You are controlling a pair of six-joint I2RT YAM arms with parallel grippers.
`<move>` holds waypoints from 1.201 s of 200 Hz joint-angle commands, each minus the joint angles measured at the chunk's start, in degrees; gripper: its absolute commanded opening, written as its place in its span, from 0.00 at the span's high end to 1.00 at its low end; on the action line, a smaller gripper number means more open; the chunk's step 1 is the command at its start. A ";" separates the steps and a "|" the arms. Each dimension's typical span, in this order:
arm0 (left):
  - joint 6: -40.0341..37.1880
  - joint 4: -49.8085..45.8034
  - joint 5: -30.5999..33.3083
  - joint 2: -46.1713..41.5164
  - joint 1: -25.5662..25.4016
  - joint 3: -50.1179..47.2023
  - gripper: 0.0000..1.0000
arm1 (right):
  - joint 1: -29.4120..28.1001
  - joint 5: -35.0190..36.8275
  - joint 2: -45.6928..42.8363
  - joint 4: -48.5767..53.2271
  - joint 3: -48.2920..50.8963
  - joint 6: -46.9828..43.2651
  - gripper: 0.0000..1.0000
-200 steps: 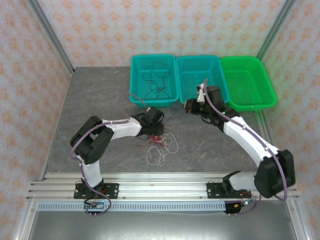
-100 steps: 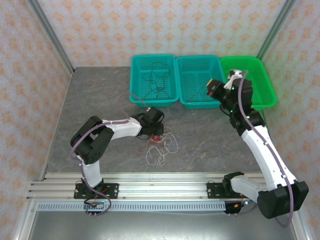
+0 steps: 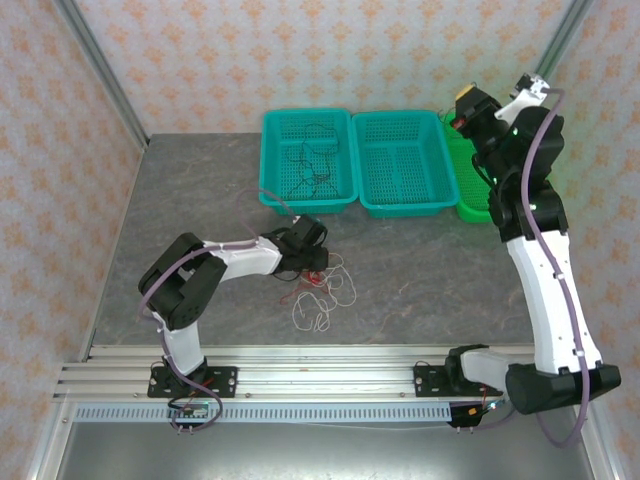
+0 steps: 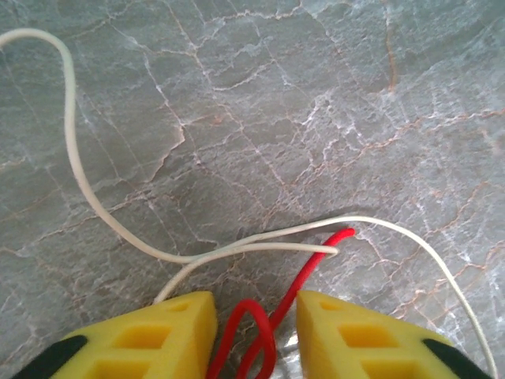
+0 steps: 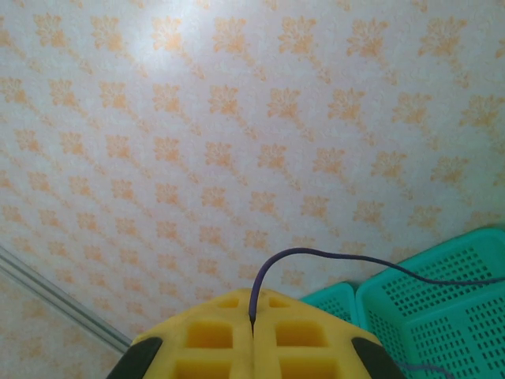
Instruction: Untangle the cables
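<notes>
Next I need to bring my right gripper across and down over the teal basket with the black cable (image 3: pixel 308 160) (image 5: pixel 333 300) to release, since that lies below it, beyond the middle basket.
On the grey table lies a tangle of red cable (image 3: pixel 309 278) and white cable (image 3: pixel 316 310). My left gripper (image 3: pixel 314 262) sits low over it. In the left wrist view the left gripper (image 4: pixel 256 304) is open: a loop of red cable (image 4: pixel 316 272) lies between the yellow pads (image 4: pixel 181 332) without being pinched, and the white cable (image 4: pixel 75 158) curves past in front. A black cable (image 3: pixel 308 160) lies in the left teal basket (image 3: pixel 268 165). My right gripper (image 3: pixel 464 106) is raised high, and in its wrist view it (image 5: pixel 252 304) is shut on a thin dark cable (image 5: pixel 331 254) that trails right.
Three baskets line the back: the left teal one, a middle teal basket (image 3: pixel 400 208) and a green basket (image 3: pixel 466 195), partly behind my right arm. Patterned walls enclose the table. Teal basket rims (image 5: pixel 442 300) show in the right wrist view.
My right arm has swung up and to the right, from the middle basket to high over the green one, jaws staying shut. My left gripper's jaws have widened slightly around the red cable.
</notes>
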State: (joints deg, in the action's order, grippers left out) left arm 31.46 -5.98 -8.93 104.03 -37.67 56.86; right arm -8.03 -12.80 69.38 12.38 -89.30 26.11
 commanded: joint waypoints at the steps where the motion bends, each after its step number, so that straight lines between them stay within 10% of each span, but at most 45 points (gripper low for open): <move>1: -0.53 1.00 0.95 -3.60 0.05 -3.61 0.60 | 0.72 2.82 3.35 2.43 -3.92 -1.12 1.00; 75: -5.72 -2.29 5.74 -21.70 0.05 -4.52 0.09 | 0.06 -16.67 17.97 0.11 -20.17 7.46 1.00; 166: -5.40 -4.76 24.21 -47.09 0.14 -12.48 0.10 | -12.92 -22.00 57.52 31.38 -72.36 -3.97 1.00; 225: -4.66 -9.42 27.92 -52.29 0.43 -15.52 0.10 | -15.06 -19.28 70.13 38.93 -72.99 -10.38 1.00; 240: -4.57 -9.49 28.16 -52.53 0.54 -15.99 0.10 | -15.43 -19.11 71.51 41.12 -73.02 -12.52 0.86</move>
State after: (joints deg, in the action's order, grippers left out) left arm 26.52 -12.93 15.81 52.66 -37.71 42.00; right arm -22.17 -32.91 139.98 47.24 -160.79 19.25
